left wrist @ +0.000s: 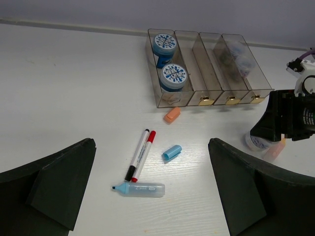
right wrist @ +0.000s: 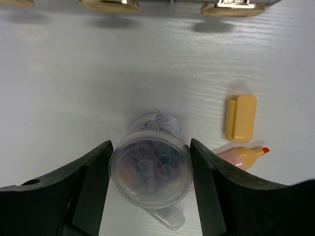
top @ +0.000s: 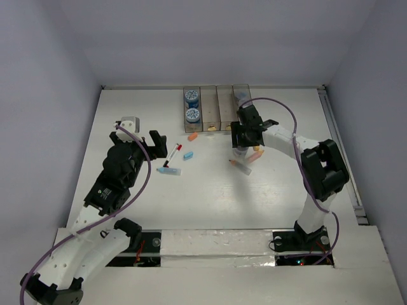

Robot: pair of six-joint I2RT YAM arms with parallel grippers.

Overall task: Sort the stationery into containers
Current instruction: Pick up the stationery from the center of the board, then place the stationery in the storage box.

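The right gripper lifts this tub (right wrist: 150,169) outward past the knobs next, then lowers it into the fourth bin's near end, since that bin holds two clear tubs of the same kind.
The four joined brownish bins (top: 224,110) stand at the back; the leftmost holds two blue tubs with blue-and-white lids (top: 191,106). My right gripper (right wrist: 150,145) is shut on a translucent greyish-purple round tub (right wrist: 150,169), just in front of the bins' knobs (right wrist: 109,5). In the top view it is at the bins' right end (top: 245,141). My left gripper (left wrist: 151,143) is open and empty above a red-capped marker lying against a black-capped one (left wrist: 141,156), a light-blue highlighter (left wrist: 140,189) and a blue cap (left wrist: 172,152). An orange cap (left wrist: 172,114) lies nearer the bins (left wrist: 206,69).
An orange cap (right wrist: 241,118) and an uncapped orange highlighter (right wrist: 243,157) lie on the table right of the held tub, with a clear stick partly under it. The fourth bin (left wrist: 241,56) holds greyish round pieces.
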